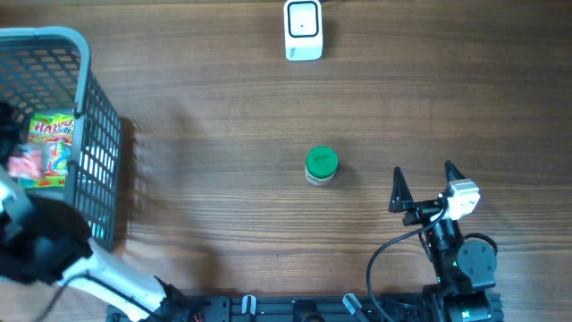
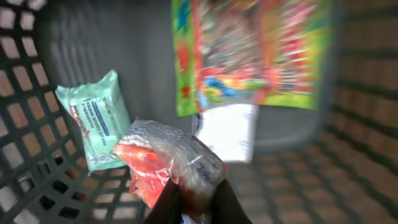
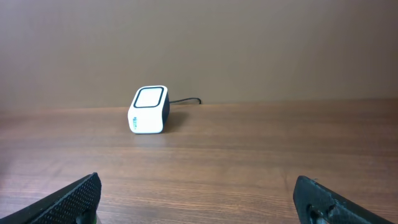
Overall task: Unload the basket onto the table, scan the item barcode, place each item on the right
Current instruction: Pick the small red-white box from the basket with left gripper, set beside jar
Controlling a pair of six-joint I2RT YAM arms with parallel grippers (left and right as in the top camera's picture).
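The left gripper lifts over the basket's side next, lowers and releases the packet. Bare wood by the jar lies to its right in the overhead view.
The item, a crinkly red and clear snack packet, lies inside the grey basket, and my left gripper is shut on its lower end. From overhead the packet shows pink at the basket's left side. The white barcode scanner stands at the far edge of the table, and it appears ahead in the right wrist view as the scanner. My right gripper hovers open over bare wood near the front right, nothing between its fingers.
In the left wrist view, a colourful candy bag lies flat on the basket floor, with a pale green wipes pack to its left and a white card below. A green-lidded jar stands mid-table, left of my right gripper.
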